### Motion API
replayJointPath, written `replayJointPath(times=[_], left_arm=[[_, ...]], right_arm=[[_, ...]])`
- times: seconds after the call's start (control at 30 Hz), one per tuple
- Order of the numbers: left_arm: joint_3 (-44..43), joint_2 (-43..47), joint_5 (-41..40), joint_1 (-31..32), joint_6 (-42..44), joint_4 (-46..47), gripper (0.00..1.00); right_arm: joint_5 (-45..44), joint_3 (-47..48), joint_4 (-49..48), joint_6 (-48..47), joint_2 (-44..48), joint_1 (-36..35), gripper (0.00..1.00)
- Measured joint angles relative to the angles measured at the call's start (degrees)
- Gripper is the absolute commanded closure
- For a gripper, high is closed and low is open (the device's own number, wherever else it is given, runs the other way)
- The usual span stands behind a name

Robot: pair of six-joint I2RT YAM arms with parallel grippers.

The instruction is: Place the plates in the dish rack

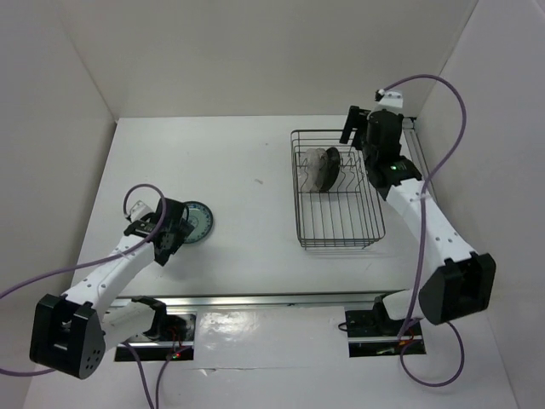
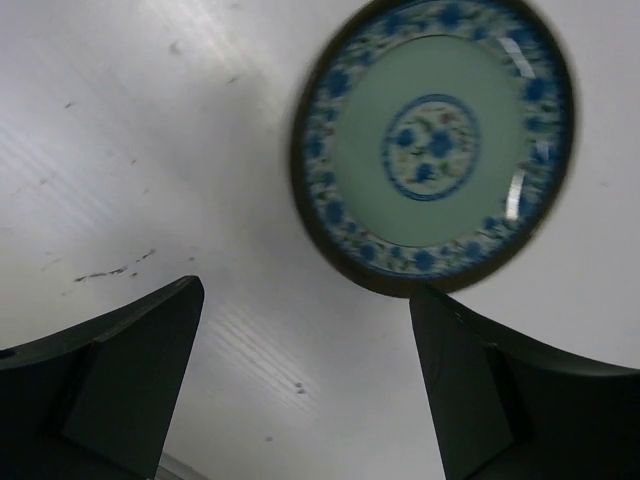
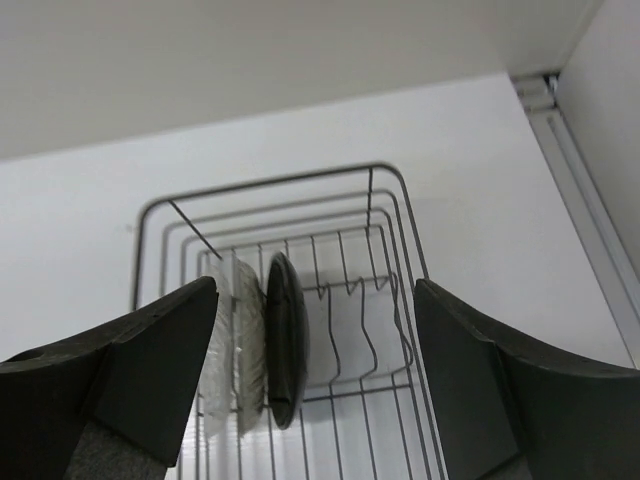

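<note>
My left gripper needs to come down next with open fingers on both sides of the lower rim of the teal patterned plate point(image 2: 336, 258), as that rim is nearest its fingers.
The teal patterned plate point(image 1: 198, 222) lies flat on the white table left of centre; in the left wrist view point(image 2: 432, 143) it sits just beyond my fingertips. My left gripper point(image 1: 177, 231) is open and empty beside it point(image 2: 305, 300). The dish rack point(image 1: 337, 189) stands at the right; three plates stand upright on edge in its far end: clear point(image 3: 218, 350), beige speckled point(image 3: 247, 345) and glossy black point(image 3: 286, 340). My right gripper point(image 1: 356, 136) hovers over the rack's far end, open and empty point(image 3: 315, 300).
White walls enclose the table on three sides. A metal rail point(image 1: 255, 300) runs along the near edge by the arm bases. Purple cables point(image 1: 451, 119) loop from both arms. Empty divider slots point(image 3: 360, 320) lie right of the black plate.
</note>
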State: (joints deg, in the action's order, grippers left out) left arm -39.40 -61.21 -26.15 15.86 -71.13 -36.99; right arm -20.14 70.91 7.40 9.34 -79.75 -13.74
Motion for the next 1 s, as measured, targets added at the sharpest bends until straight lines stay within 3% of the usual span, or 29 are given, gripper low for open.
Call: replayJointPath(times=[0.23,0.5,0.67,0.8,0.93,1.0], left_arm=[[7.54,-0.74,3.32,-3.67,-5.05,1.73,0.06],[6.01,-8.83,4.04,-4.98,-6.73,7.76,0.06],[2.60,-13.88,3.80,-5.33,-7.06,8.50,0.12],[2.19,-14.86,3.69,-5.75,-7.21,9.05,0.24],[1.62,-15.96,3.74,-5.95,-7.39,9.11,0.44],[1.42,-16.55,3.87,-5.97,-7.37,9.20,0.74]], right_arm=[[3.39,0.02,-0.87,0.74,8.44,-1.29,0.12],[5.79,0.00,-0.46,0.72,6.62,-3.74,0.12],[6.34,-0.33,-0.85,0.90,6.64,-3.78,0.12],[7.10,-0.55,-0.87,1.07,6.67,-4.07,0.12],[7.02,-1.64,-1.42,1.51,7.82,-4.15,0.12],[6.86,-2.58,-1.57,1.75,9.18,-4.15,0.12]])
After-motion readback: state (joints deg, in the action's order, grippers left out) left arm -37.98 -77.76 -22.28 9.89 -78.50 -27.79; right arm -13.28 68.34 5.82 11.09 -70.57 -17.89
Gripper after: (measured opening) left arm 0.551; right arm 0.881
